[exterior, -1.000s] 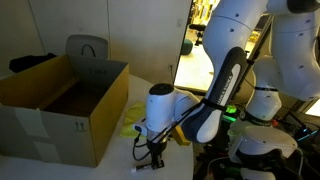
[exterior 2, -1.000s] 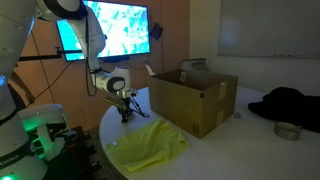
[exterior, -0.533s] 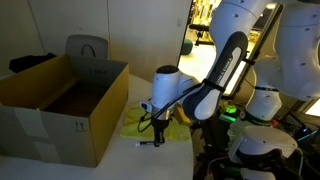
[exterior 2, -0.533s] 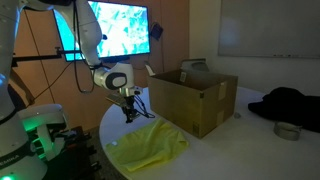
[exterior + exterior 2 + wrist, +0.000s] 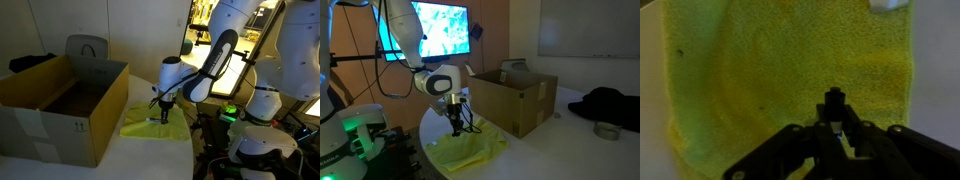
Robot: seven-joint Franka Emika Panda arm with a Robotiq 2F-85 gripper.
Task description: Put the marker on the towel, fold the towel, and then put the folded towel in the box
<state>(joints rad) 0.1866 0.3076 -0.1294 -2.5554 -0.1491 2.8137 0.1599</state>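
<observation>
I need to lower the marker (image 5: 834, 102) onto the flat towel below and open there.
The yellow-green towel (image 5: 150, 125) lies flat on the white table, next to the box; it also shows in the other exterior view (image 5: 470, 148) and fills the wrist view (image 5: 770, 70). My gripper (image 5: 164, 114) hangs over the towel and is shut on the marker (image 5: 834, 102), a short black stick held level between the fingers. In an exterior view the gripper (image 5: 456, 128) is just above the towel's near part. The brown cardboard box (image 5: 60, 105) stands open beside the towel, flaps up, and shows in both exterior views (image 5: 515, 100).
A grey chair back (image 5: 88, 48) stands behind the box. A dark garment (image 5: 610, 103) and a small round tin (image 5: 608, 130) lie on the table past the box. A lit screen (image 5: 435, 28) hangs behind the arm. The table edge (image 5: 428, 150) runs close to the towel.
My gripper has lifted the marker off the table and carried it sideways, from the bare tabletop beside the towel to a spot above the towel.
</observation>
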